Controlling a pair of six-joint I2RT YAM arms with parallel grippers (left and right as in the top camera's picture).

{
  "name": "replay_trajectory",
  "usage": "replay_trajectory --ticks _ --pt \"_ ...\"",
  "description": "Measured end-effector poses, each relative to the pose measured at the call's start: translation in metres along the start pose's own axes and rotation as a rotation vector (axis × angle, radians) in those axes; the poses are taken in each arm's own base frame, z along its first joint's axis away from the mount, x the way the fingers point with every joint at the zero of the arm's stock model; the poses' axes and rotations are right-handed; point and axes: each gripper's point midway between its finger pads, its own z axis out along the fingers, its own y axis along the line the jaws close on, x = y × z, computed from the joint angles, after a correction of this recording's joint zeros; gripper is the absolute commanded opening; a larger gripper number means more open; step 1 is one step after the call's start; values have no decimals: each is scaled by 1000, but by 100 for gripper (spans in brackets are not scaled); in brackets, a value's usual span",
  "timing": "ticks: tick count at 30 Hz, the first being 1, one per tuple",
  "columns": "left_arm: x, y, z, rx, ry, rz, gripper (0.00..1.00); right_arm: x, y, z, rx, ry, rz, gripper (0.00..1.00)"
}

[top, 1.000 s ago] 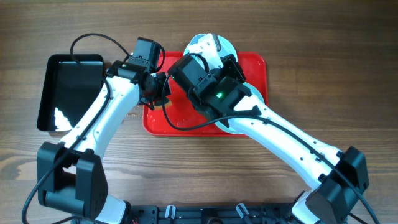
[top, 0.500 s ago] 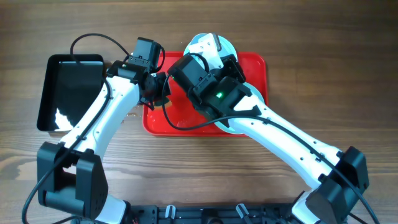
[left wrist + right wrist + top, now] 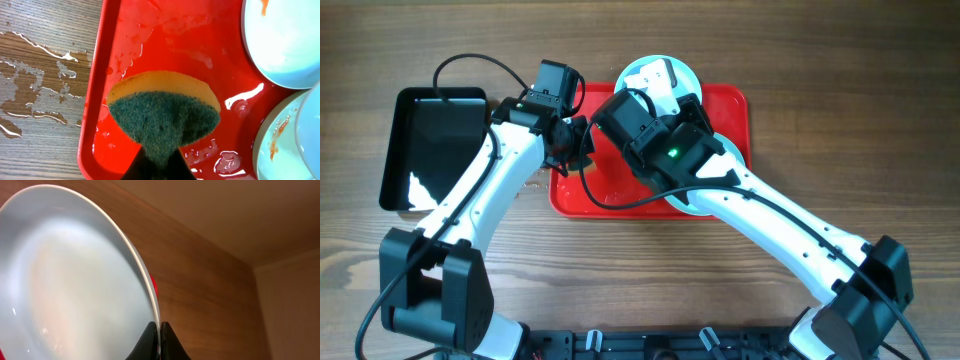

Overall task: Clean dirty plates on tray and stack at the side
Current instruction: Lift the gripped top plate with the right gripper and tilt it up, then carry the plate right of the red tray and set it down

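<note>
My right gripper will carry the plate to the right in the overhead view and down onto the bare wood (image 3: 826, 117) beside the tray, because the plate's side looks clean.
The red tray (image 3: 730, 110) lies mid-table, its wet floor (image 3: 165, 45) filling the left wrist view. My left gripper (image 3: 160, 164) is shut on a yellow sponge with a green scouring face (image 3: 162, 112), held over the tray's left part. My right gripper (image 3: 160, 330) is shut on the rim of a pale plate (image 3: 65, 280), lifted and tilted over the tray's right part, beneath the right arm. Two more plates with orange smears (image 3: 285, 35) (image 3: 277, 145) rest in the tray to the sponge's right. One of them shows partly under the right arm (image 3: 692, 206).
A black tray (image 3: 430, 140) sits at the left of the table. Water is puddled on the wood (image 3: 45, 85) just left of the red tray's rim. Both arms cross over the red tray, close together.
The right wrist has tilted slightly, showing more of the far resting plate from overhead. Both arms have barely moved, and the sponge stays in the same spot.
</note>
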Motion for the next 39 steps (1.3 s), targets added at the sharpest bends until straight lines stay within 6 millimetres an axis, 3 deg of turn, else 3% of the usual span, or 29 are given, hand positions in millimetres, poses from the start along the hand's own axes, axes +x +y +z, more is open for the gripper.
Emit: replay_trajectory --ticks 9,13,17,27,34,39 --pt "0 0 0 2 1 0 4 6 13 -1 -75 28 43 4" --pt "0 0 0 1 1 0 4 4 3 -1 -17 16 75 4" --pt "-1 -1 0 5 -6 0 4 5 15 -1 -91 25 30 4" --pt "-1 -4 0 21 -2 1 4 6 10 -1 -56 28 46 4" --pt "-1 -4 0 21 -1 0 4 17 7 15 -117 98 105 4" --pt "-1 -4 0 21 -2 1 4 32 5 43 -278 227 249 4"
